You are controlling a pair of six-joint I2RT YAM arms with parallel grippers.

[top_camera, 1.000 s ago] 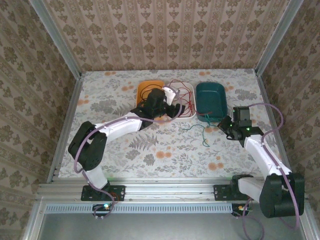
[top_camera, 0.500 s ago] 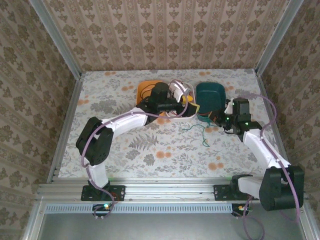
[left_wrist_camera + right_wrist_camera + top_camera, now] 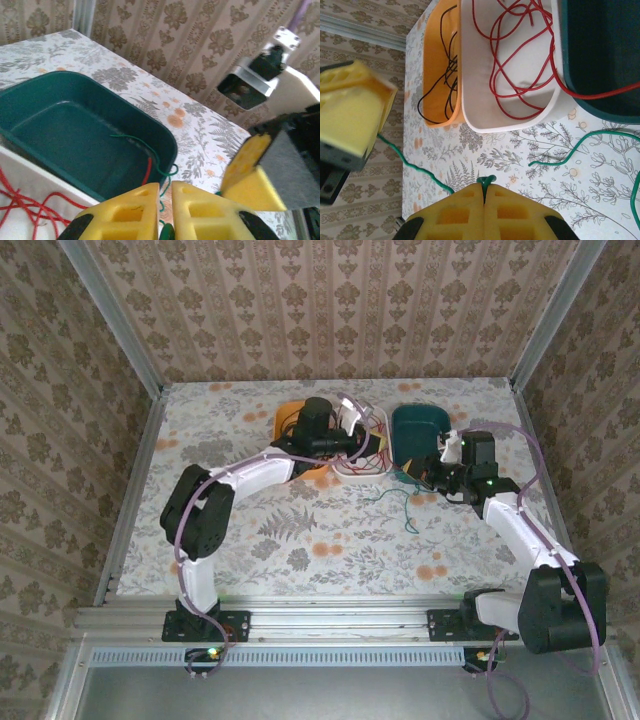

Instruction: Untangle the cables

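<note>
My right gripper should next carry the bend outward over the green tray (image 3: 421, 432) and let go of it there, because the green cable (image 3: 400, 502) still trails over the table.
The green cable (image 3: 400, 502) trails over the table in front of the trays. My right gripper (image 3: 484, 187) is shut on a bend of it, and a strand (image 3: 415, 166) runs from there to my left gripper (image 3: 165, 200). The left jaws stand almost together with that green cable (image 3: 173, 171) between them. In the top view the left gripper (image 3: 385, 448) hangs over the right side of the white tray, and the right gripper (image 3: 428, 472) is close beside it. A red cable (image 3: 148, 170) dips into the green tray (image 3: 60, 130). The black cable (image 3: 441, 30) lies in the orange tray (image 3: 432, 65).
Orange (image 3: 290, 415), white (image 3: 350, 472) and green (image 3: 420, 425) trays stand side by side at the back of the table. Most of the red cable lies in the white tray (image 3: 470, 100). Walls enclose the table on three sides.
My left gripper has swung right from the white tray toward the green tray and shut its jaws. The right gripper has moved up and left toward it, still holding the green cable.
</note>
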